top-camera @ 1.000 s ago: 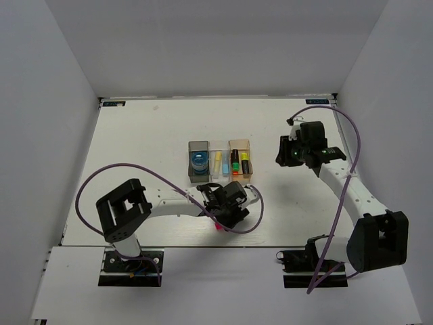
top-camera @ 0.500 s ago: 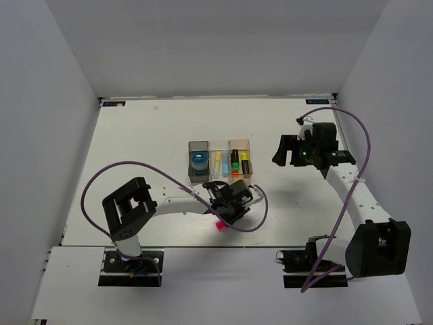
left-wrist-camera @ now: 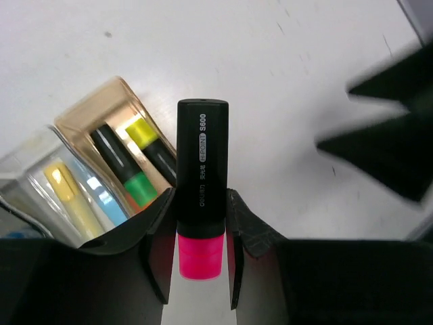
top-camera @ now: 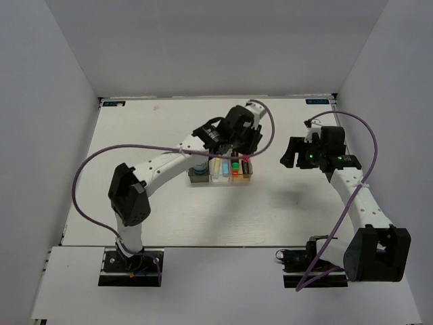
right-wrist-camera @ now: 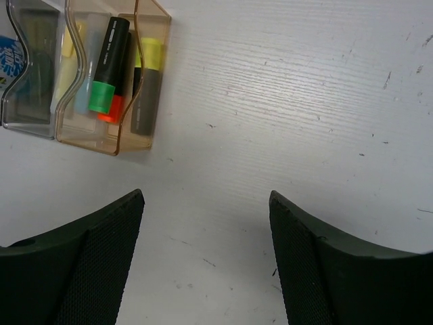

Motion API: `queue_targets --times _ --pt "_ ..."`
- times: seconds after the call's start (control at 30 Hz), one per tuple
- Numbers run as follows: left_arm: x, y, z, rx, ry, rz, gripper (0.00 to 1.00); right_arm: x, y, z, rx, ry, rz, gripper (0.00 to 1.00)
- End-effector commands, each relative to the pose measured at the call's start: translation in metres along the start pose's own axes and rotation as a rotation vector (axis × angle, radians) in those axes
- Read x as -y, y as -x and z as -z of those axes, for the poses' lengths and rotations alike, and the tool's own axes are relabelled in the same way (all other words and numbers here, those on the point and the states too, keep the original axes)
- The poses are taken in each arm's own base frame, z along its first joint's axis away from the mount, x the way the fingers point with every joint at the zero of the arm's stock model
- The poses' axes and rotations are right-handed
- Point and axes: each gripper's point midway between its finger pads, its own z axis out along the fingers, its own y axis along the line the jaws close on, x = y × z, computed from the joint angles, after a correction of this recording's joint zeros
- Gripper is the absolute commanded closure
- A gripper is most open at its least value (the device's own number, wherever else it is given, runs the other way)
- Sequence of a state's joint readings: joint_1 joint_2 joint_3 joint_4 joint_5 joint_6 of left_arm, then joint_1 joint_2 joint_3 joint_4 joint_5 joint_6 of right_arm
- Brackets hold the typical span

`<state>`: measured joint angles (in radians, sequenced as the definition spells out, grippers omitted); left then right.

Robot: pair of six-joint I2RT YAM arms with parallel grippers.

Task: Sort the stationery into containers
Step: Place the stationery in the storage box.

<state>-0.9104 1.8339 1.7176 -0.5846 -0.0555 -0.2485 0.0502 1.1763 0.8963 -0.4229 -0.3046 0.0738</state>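
Note:
My left gripper moves down toward the space between the green-capped and yellow-capped highlighters next and releases the black highlighter, since the orange-tan bin already holds those.
My left gripper is shut on a black highlighter with a pink cap and holds it in the air over the right end of the bin row. The pink cap shows in the top view. The orange-tan bin holds a green-capped highlighter, a yellow-capped one and an orange cap. The clear bin holds pale-yellow and light-blue pens. The smoky grey bin holds the blue tape roll. My right gripper is open and empty, right of the bins.
White walls enclose the table on three sides. The left arm's purple cable loops above the table's left half. The right gripper appears as a dark blur in the left wrist view, close to the held highlighter.
My left gripper has lifted the pink-capped highlighter from the table in front of the bins and carried it away from the bases to above the orange-tan bin. The right gripper shifted slightly right.

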Motion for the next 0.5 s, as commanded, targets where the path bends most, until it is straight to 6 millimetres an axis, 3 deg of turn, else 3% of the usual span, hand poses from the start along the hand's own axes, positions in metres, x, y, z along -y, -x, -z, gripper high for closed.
queue_targets --times 0.0,0.03,0.17,0.47 --pt "-0.039 0.006 -0.025 -0.029 0.137 0.185 1.00 -0.005 0.006 0.005 0.033 0.042 0.007 0.23" --pt "-0.044 0.004 -0.044 -0.042 0.166 0.238 1.00 -0.005 0.005 0.006 0.032 0.044 0.006 0.23" --pt "-0.058 0.015 -0.060 -0.038 0.254 0.267 1.00 -0.006 0.004 0.006 0.027 0.057 -0.012 0.23" --pt "-0.085 -0.023 -0.080 -0.094 0.324 0.333 1.00 0.002 0.006 0.009 0.034 0.054 -0.057 0.23"
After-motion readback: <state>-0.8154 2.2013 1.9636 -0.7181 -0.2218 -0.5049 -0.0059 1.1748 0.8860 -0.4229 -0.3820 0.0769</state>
